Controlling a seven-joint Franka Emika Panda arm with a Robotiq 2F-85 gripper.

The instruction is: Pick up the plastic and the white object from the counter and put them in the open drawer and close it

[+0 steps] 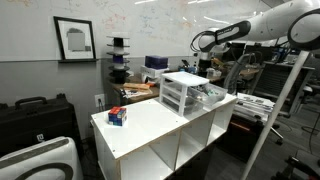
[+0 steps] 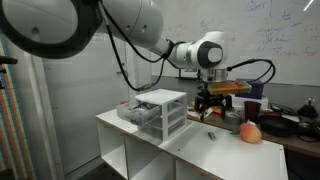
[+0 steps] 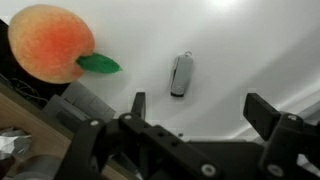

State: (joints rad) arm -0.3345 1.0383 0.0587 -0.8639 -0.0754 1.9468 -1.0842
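Observation:
My gripper moves down onto the small grey-white object (image 2: 211, 136) (image 3: 181, 75) next until its fingers are on either side of the object's long sides. It then closes, since the object lies below, between the open fingers.
My gripper (image 3: 200, 108) is open and empty, and hovers above the white counter (image 3: 240, 50). A small grey-white object (image 3: 181, 75) lies on the counter just ahead of the fingertips, between them. It also shows in an exterior view (image 2: 211, 133), below the gripper (image 2: 209, 104). A clear plastic drawer unit (image 2: 163, 112) stands on the counter with one drawer (image 2: 131, 113) pulled out. Assorted small things lie in that drawer (image 1: 212, 96). The wrist view shows a crinkled bit at its lower left edge (image 3: 14, 146).
A toy peach (image 3: 50, 42) with a green leaf lies on the counter near the small object; it also shows in an exterior view (image 2: 250, 131). A small red and blue box (image 1: 117, 116) sits at the counter's other end. Cluttered benches stand behind.

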